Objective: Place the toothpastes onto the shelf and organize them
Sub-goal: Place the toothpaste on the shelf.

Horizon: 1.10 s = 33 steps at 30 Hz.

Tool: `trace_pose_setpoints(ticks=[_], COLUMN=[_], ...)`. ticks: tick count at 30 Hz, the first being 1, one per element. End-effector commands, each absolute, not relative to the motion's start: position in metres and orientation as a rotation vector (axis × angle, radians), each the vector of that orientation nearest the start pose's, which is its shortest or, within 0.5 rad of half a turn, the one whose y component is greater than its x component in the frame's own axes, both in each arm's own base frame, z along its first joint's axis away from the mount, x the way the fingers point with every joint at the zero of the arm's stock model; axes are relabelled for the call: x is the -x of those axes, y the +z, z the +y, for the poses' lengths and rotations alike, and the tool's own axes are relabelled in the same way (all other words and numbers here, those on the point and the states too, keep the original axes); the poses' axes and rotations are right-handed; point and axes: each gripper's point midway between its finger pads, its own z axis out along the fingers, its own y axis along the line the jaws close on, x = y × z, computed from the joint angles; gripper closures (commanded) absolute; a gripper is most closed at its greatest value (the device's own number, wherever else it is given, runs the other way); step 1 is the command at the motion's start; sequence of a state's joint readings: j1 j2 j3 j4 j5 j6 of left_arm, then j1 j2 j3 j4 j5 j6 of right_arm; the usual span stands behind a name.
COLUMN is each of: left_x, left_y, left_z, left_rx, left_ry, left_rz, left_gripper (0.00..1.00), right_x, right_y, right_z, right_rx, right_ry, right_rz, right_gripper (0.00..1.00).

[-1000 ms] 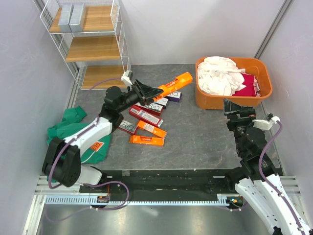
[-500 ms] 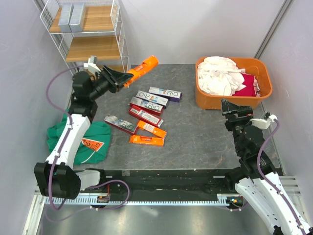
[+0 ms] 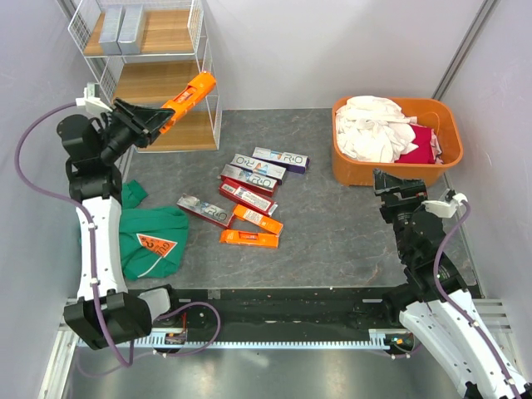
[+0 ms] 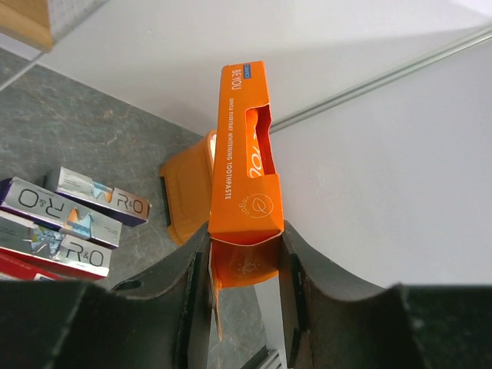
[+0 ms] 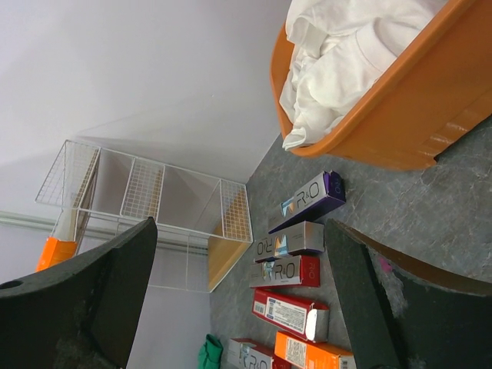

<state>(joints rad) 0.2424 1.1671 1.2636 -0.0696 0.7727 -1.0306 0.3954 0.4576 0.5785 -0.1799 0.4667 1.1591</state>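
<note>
The carton goes outward in my left gripper next, turns parallel to the silver-grey pair and gets released there, since the top board's bare strip [image 3: 160, 32] lies outward.
My left gripper [image 3: 148, 123] is shut on a bright orange toothpaste carton [image 3: 188, 96] and holds it in the air in front of the white wire shelf [image 3: 204, 50], level with the middle board. The same carton [image 4: 246, 184] shows between my fingers in the left wrist view. Two silver-grey cartons [image 3: 121, 29] lie on the shelf's top board. Several toothpaste cartons [image 3: 249, 195], red, orange and R.O ones, lie loose on the grey floor mat; they also show in the right wrist view [image 5: 296, 265]. My right gripper [image 3: 397, 184] is open and empty, beside the orange tub.
An orange plastic tub [image 3: 440, 116] of white and red laundry stands at the back right. A green cloth [image 3: 141, 237] lies on the left, under my left arm. White walls close the left and right sides.
My left arm has swung left and up with the orange carton, from above the loose cartons to the front of the shelf. The right arm has barely moved.
</note>
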Motion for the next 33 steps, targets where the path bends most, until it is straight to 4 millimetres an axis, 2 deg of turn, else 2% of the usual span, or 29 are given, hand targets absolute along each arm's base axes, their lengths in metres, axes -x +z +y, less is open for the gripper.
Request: trace_pose_setpoints(ticks=[1, 13, 18, 23, 25, 26, 27, 29, 30, 33], left_x=[-0.339, -0.351, -0.37, -0.387, -0.397, -0.4, -0.409, -0.414, -0.423, -0.433], left_y=[0.454, 0.478, 0.487, 0.506, 0.504, 0.511, 0.507, 0.516, 0.512, 0.517], left_z=[-0.059, -0.015, 0.001, 0.016, 0.023, 0.024, 0.027, 0.025, 0.027, 0.021], left_rx=[0.299, 0.399, 0.47, 0.513, 0.557, 0.548, 0.573, 0.563, 0.577, 0.571], left_ry=[-1.189, -1.094, -1.076, -1.064, -1.084, -1.089, -1.105, -1.109, -1.114, -1.133], left_rz=[1.586, 1.498, 1.442, 1.344, 1.329, 1.307, 1.311, 1.296, 1.303, 1.299], left_gripper=[0.89, 0.89, 0.89, 0.89, 0.9, 0.9, 0.9, 0.9, 0.9, 0.9], right_x=[-0.264, -0.265, -0.266, -0.266, -0.266, -0.266, -0.266, -0.267, -0.266, -0.267], right_y=[0.289, 0.282, 0.278, 0.277, 0.276, 0.276, 0.275, 0.274, 0.274, 0.273], right_z=[0.064, 0.064, 0.064, 0.063, 0.063, 0.063, 0.062, 0.062, 0.062, 0.061], right_rx=[-0.938, -0.937, -0.938, -0.938, -0.937, -0.938, -0.939, -0.938, -0.936, -0.938], right_ry=[0.818, 0.798, 0.792, 0.784, 0.781, 0.778, 0.776, 0.772, 0.768, 0.765], right_rz=[1.392, 1.41, 1.415, 1.415, 1.419, 1.419, 1.42, 1.421, 1.424, 1.421], right_gripper=[0.02, 0.02, 0.02, 0.02, 0.02, 0.02, 0.02, 0.02, 0.02, 0.02])
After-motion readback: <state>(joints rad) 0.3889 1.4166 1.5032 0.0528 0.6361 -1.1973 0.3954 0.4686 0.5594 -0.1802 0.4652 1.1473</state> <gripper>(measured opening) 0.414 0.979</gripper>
